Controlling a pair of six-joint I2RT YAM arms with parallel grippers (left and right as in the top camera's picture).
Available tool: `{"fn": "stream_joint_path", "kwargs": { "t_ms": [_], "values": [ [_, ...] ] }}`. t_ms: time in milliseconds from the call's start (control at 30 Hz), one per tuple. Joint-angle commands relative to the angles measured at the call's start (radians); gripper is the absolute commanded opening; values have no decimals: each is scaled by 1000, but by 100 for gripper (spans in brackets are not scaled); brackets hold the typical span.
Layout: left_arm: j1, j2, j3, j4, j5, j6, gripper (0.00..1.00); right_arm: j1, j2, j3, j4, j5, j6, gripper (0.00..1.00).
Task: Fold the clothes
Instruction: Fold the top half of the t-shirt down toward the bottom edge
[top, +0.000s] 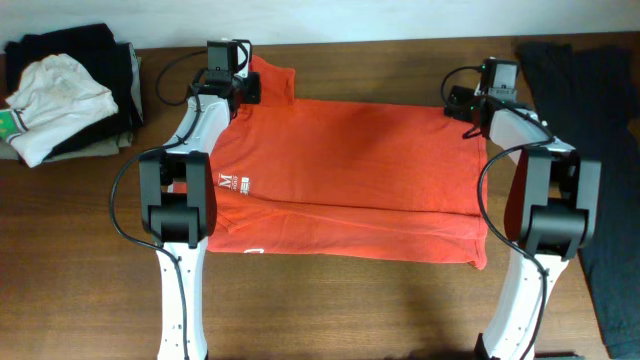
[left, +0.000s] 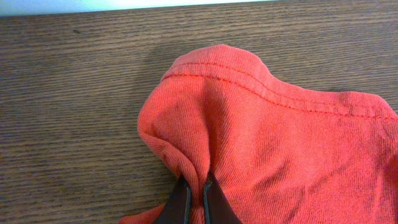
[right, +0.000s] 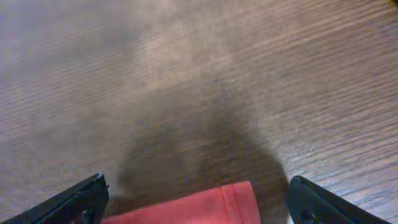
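My right gripper stays low over the shirt's hemmed far corner next and closes its fingers on the fabric.
An orange T-shirt (top: 350, 175) lies spread on the wooden table, folded over along its near part, with a white logo at the left. My left gripper (top: 243, 88) is at the shirt's far left corner and is shut on a pinch of the orange fabric (left: 249, 143), seen in the left wrist view between the fingertips (left: 197, 190). My right gripper (top: 462, 100) is at the far right corner and is open. In the right wrist view its fingers (right: 198, 199) are spread wide with the shirt's hemmed corner (right: 211, 205) between them, not gripped.
A pile of clothes, white (top: 55, 95) on black (top: 80, 50), sits at the far left of the table. Dark cloth (top: 590, 130) lies along the right edge. Bare wooden table (top: 350, 310) lies in front of the shirt.
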Motion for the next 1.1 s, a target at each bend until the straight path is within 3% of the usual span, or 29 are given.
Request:
{"fn": "stream_joint_path", "kwargs": {
  "t_ms": [0, 167, 233, 333, 400, 433, 467, 533, 700, 800, 933, 1067],
  "values": [
    [-27, 56, -29, -32, 38, -14, 1, 5, 21, 18, -47, -1, 1, 88],
    [-27, 56, -29, -32, 37, -14, 1, 5, 21, 18, -112, 5, 42, 85],
    [-27, 56, -29, -33, 38, -14, 1, 5, 21, 19, -119, 5, 67, 57],
    [-27, 56, -29, -33, 37, -14, 1, 5, 21, 27, -131, 5, 70, 50],
    [-27, 56, -29, -32, 37, -14, 1, 5, 18, 31, -139, 6, 88, 35],
    [-27, 56, -29, -32, 37, -14, 1, 5, 18, 46, -154, 6, 88, 25],
    [-27, 56, -29, -32, 38, -14, 1, 5, 17, 71, -184, 6, 96, 4],
    [-27, 53, -28, -36, 42, -14, 1, 5, 15, 106, -238, 13, 120, 4],
    [8, -143, -27, -246, 87, -13, 1, 5, -70, 238, -505, 5, 183, 4],
    [32, -237, -27, -394, 83, -9, 1, 5, -142, 238, -624, 5, 193, 4],
    [146, -366, -27, -715, 84, -10, 1, -4, -253, 238, -801, 33, 193, 4],
    [199, -391, -27, -912, 90, 14, 1, -64, -306, 238, -955, 39, 193, 4]
  ]
}}
